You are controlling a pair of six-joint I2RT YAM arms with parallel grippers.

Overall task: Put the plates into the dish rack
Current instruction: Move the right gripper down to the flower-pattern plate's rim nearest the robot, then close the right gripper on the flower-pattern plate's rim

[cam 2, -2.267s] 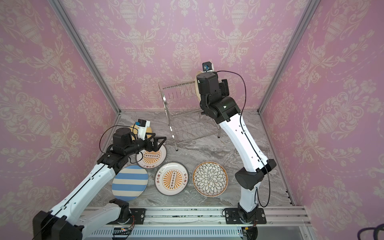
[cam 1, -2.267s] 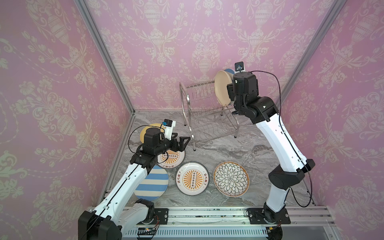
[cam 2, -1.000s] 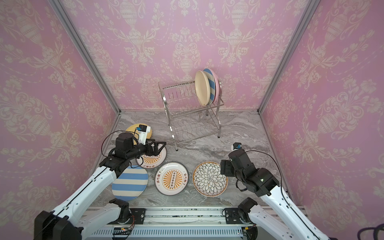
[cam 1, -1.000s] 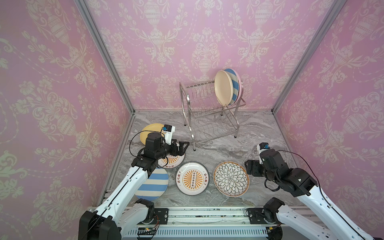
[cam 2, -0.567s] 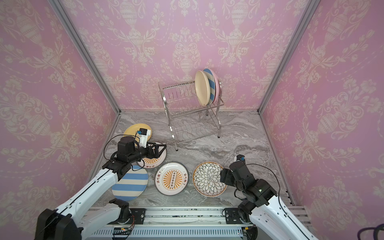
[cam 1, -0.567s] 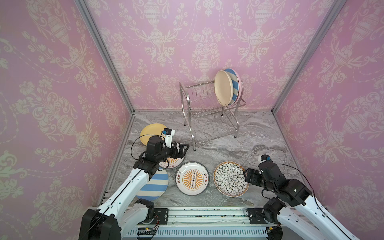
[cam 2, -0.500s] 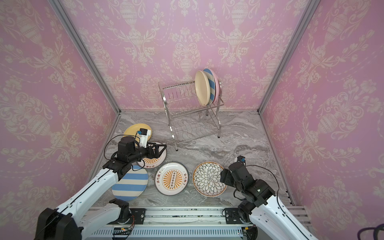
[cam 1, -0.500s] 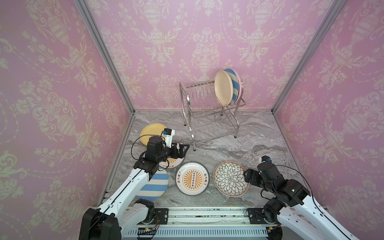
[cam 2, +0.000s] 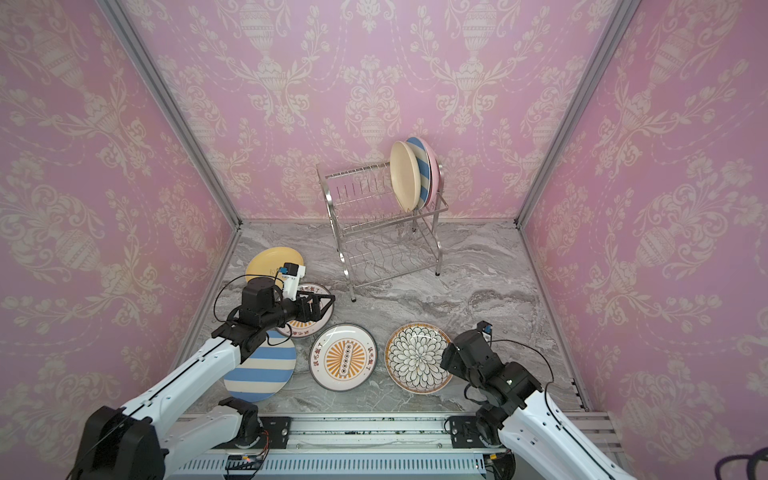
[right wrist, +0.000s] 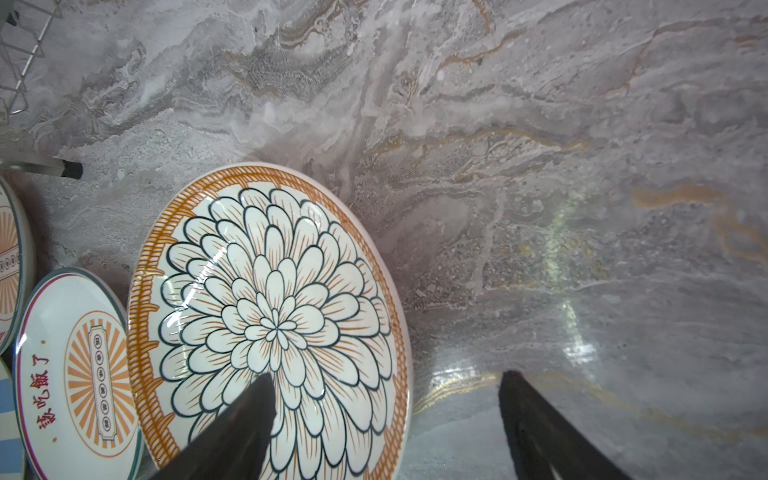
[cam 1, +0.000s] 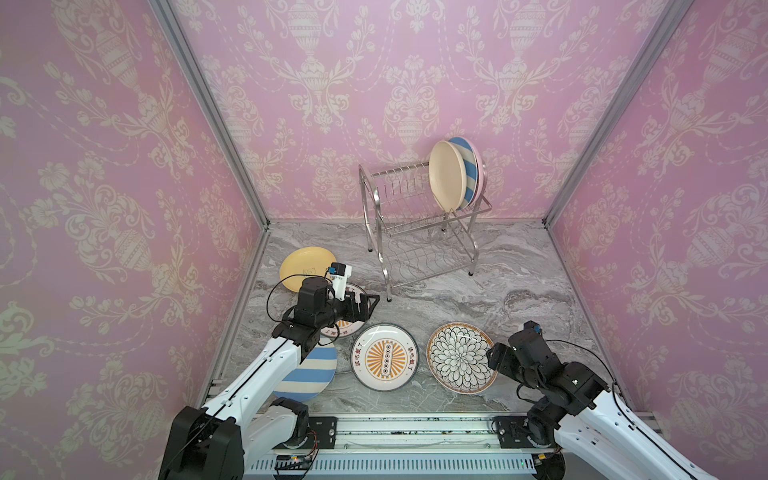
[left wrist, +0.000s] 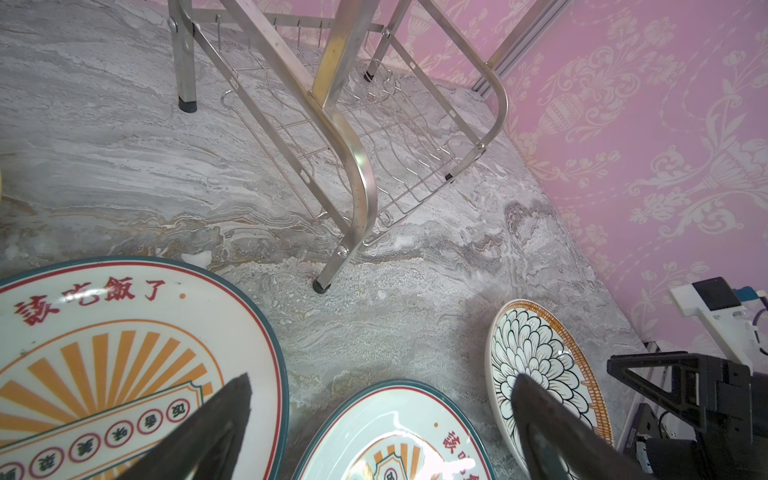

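The near rim of the black-petal plate is below the gap between the open fingers, so I will move my right gripper down toward the table next and close it on that rim.
The dish rack stands at the back with a beige plate, a blue-striped plate and a pink plate upright in its top tier. Flat on the table lie a yellow plate, two sunburst plates, a black-petal plate and a blue-striped plate. My left gripper hangs open and empty over the far sunburst plate. My right gripper is open, above the black-petal plate's near right rim.
The rack's front leg with its black foot stands close ahead of the left gripper. Pink patterned walls close in the marble table on three sides. A rail runs along the front edge.
The right arm has come down from the rack's top tier to the black-petal plate's right edge, dropping lower over the last second. The left gripper has shifted slightly toward the front.
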